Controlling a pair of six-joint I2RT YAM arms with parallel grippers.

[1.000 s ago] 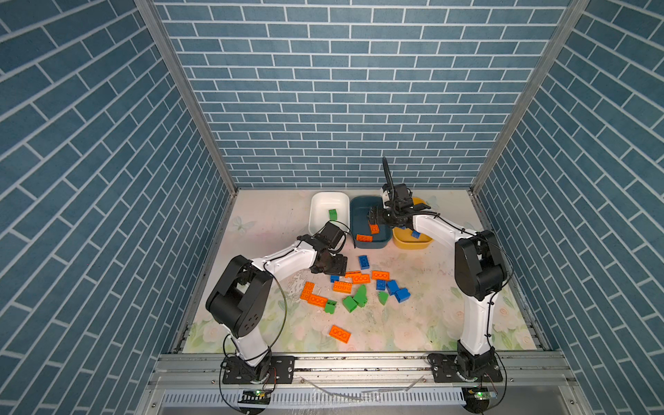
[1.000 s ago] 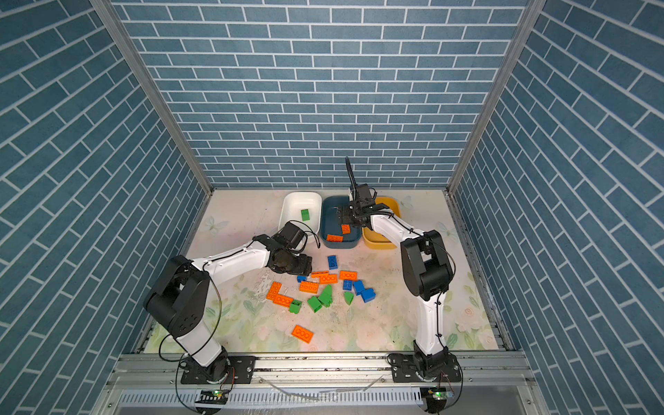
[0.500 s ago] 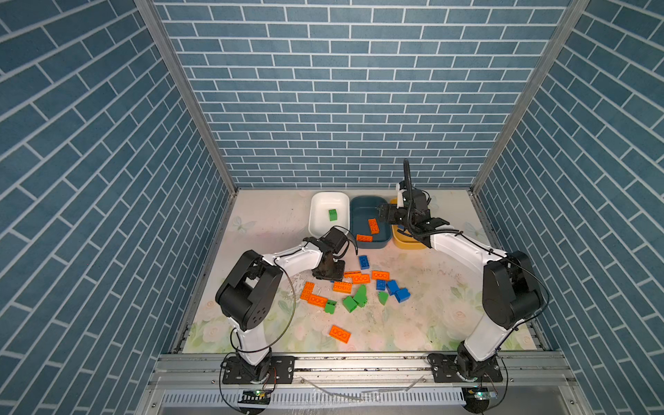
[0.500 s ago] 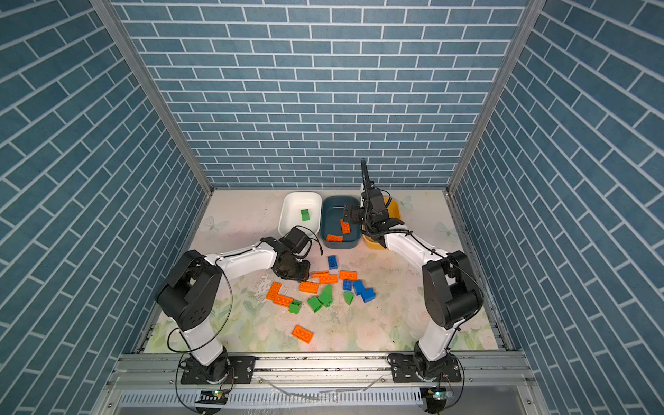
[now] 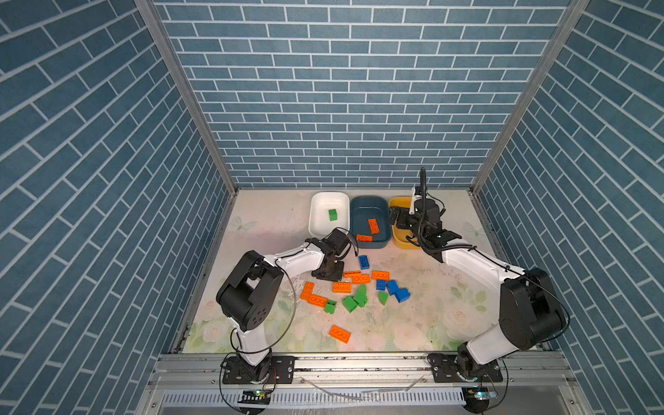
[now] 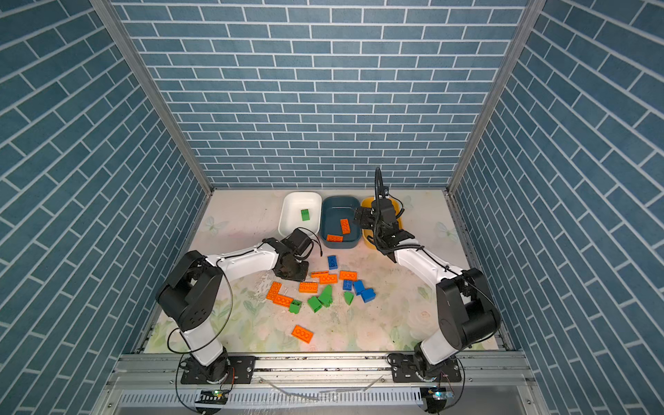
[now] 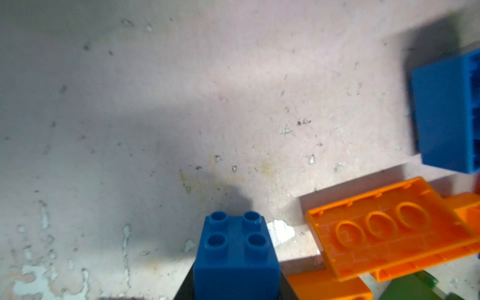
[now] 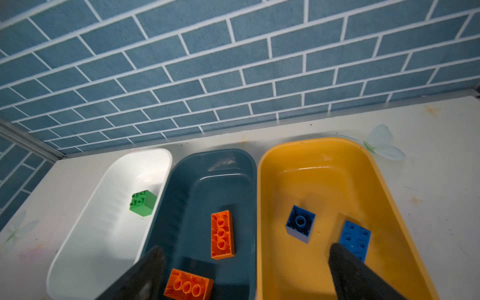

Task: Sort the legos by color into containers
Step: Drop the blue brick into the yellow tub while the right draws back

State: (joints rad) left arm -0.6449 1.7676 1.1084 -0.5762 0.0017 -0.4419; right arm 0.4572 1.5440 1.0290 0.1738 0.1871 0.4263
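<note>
Next I need to raise the brick in my left gripper, swing it outward past the teal tub (image 8: 207,166) and release it over the yellow tub holding blue bricks.
My left gripper (image 5: 328,271) is low at the left edge of the lego pile, shut on a small blue brick (image 7: 235,257) with its studs in view of the wrist camera. Around it lie an upturned orange plate (image 7: 389,228) and a blue brick on its side (image 7: 446,117). My right gripper (image 8: 245,253) hangs open and empty over the wall between the teal tub (image 8: 207,166) and the yellow tub (image 8: 324,148). The white tub (image 8: 109,233) holds a green brick (image 8: 142,203). Two orange plates (image 8: 222,235) lie in the teal tub, and two blue bricks (image 8: 300,224) in the yellow one.
Loose legos lie mid-table: orange plates (image 5: 341,287), green blocks (image 5: 360,296), blue blocks (image 5: 395,289) and a blue brick (image 5: 363,262) nearer the tubs. One orange plate (image 5: 340,333) lies apart toward the front. Brick-patterned walls close in the back and both sides.
The left gripper has closed on the blue brick at the pile's edge. The right arm has swung its elbow out to the right, and its open gripper has shifted from the teal tub toward the yellow one.
</note>
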